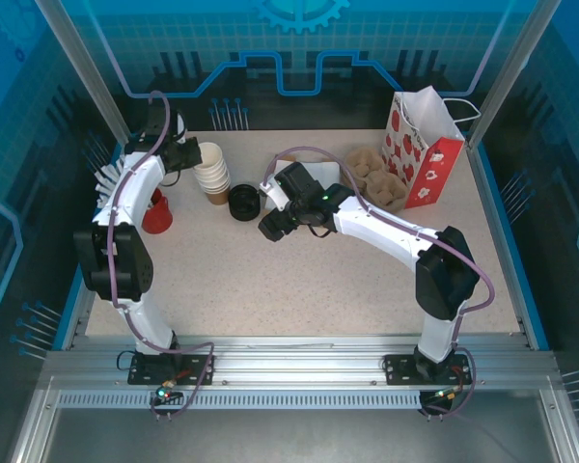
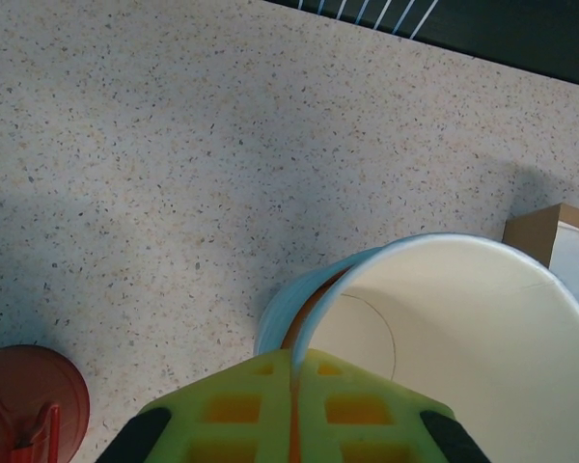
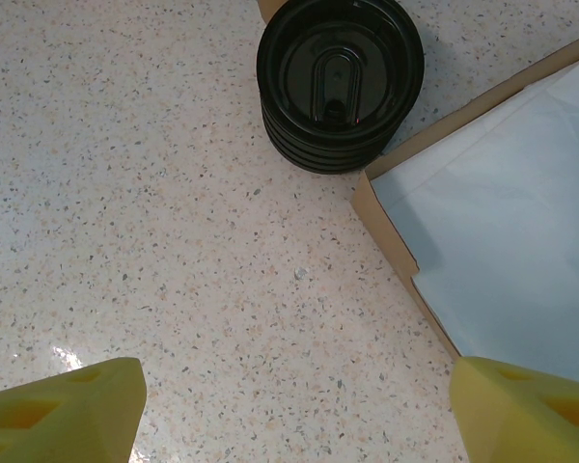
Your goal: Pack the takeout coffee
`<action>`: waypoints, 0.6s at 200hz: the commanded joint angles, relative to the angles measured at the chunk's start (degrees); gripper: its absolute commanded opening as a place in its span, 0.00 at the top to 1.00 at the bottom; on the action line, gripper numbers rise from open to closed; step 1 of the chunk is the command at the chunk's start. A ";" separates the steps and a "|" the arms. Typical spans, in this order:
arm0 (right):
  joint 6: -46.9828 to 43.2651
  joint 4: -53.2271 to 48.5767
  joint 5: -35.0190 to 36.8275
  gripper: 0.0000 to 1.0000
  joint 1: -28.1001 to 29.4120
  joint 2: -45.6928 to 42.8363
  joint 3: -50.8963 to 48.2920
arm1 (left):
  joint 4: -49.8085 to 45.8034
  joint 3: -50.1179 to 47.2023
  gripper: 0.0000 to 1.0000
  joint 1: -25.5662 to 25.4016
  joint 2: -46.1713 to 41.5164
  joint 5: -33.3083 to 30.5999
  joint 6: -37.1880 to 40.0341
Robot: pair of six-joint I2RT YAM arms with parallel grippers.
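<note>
Bare tabletop lies back from my left gripper, short of the flat piece, so I should lift the cup up, carry it back, lower and release it there.
The takeout coffee is out of view. A stack of lidless white paper cups (image 1: 212, 172) stands at the back left of the table. My left gripper (image 1: 195, 156) (image 2: 296, 374) is shut on the rim of the top paper cup (image 2: 463, 328), one green finger inside the wall and one outside. To the right of the cups sits a stack of black lids (image 1: 243, 203) (image 3: 340, 82). My right gripper (image 1: 275, 224) (image 3: 297, 384) hangs open over bare table just short of the lids, with nothing between its fingers.
A red object (image 1: 156, 212) (image 2: 24, 403) stands left of the cups. A brown pulp cup carrier (image 1: 376, 178) and a strawberry-print gift bag (image 1: 423, 145) are at the back right. A brown-edged flat piece with a pale surface (image 3: 492, 222) lies right of the lids.
</note>
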 commanded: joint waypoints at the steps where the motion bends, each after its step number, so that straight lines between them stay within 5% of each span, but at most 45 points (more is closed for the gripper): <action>1: -0.07 -1.73 -0.10 0.17 0.79 -0.02 1.98 | -1.98 3.74 0.91 0.40 -0.20 -0.65 1.25; 72: 0.20 -3.86 0.49 0.16 0.58 -7.88 2.01 | -6.99 12.46 0.93 0.20 -8.90 -1.16 1.63; 120: -0.29 -4.90 2.22 0.16 -3.28 -19.78 -5.82 | 0.79 -3.90 0.93 -9.63 -25.33 -1.92 -0.56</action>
